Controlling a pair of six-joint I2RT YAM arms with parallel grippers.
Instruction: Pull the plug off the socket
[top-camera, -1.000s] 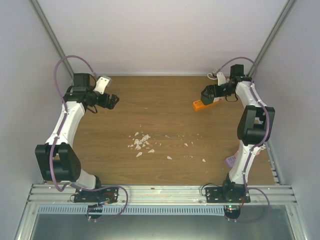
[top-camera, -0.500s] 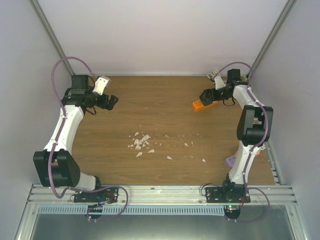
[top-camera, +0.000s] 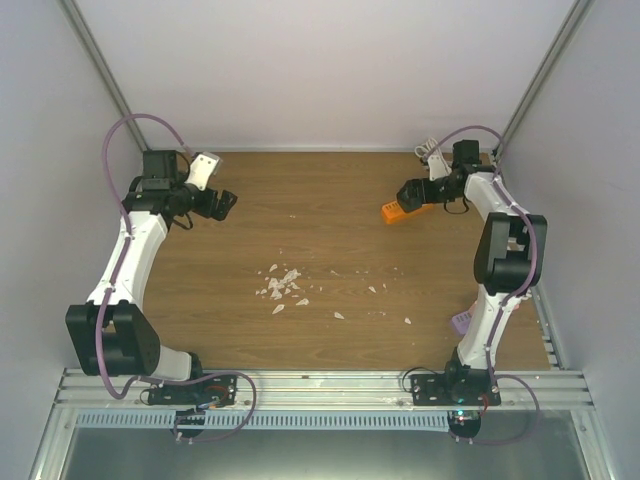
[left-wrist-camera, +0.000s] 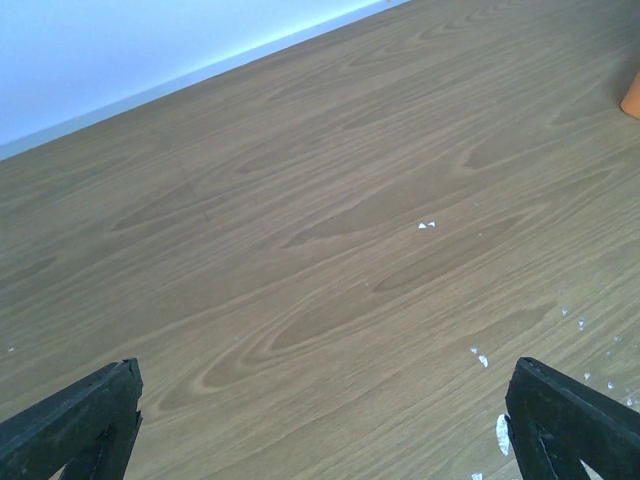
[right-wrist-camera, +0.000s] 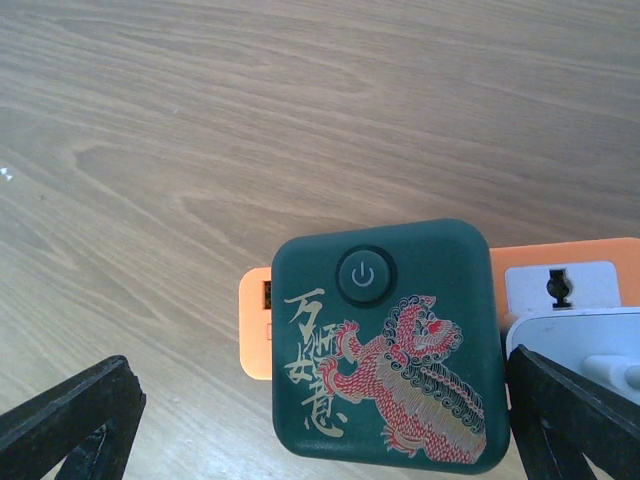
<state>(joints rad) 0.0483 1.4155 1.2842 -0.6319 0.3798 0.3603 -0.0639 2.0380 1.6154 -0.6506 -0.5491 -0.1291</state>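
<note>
The socket strip's bare end (top-camera: 390, 214) (left-wrist-camera: 632, 98) is below my left gripper, to its right in the top view, so my left gripper will move across and down around that end next.
An orange socket strip (top-camera: 393, 211) lies at the back right of the wooden table. A dark green plug (right-wrist-camera: 385, 345) with a power button and a red-and-gold dragon sits on the strip's (right-wrist-camera: 254, 325) end. A white plug (right-wrist-camera: 585, 345) sits beside it, by a white socket face (right-wrist-camera: 555, 285). My right gripper (top-camera: 412, 193) hangs over the strip, and in the wrist view it (right-wrist-camera: 325, 420) is open with one finger on each side of the green plug, the right one touching it. My left gripper (top-camera: 222, 203) is open and empty over bare wood at the back left.
White scraps (top-camera: 282, 285) lie scattered mid-table, and some show in the left wrist view (left-wrist-camera: 503, 433). A white cable (top-camera: 428, 152) lies in the back right corner. A small purple thing (top-camera: 461, 321) sits by the right arm. Walls close in the back and sides.
My right gripper has shifted slightly left over the orange strip, and its wrist has drawn slightly away from the back wall. The left arm has barely moved.
</note>
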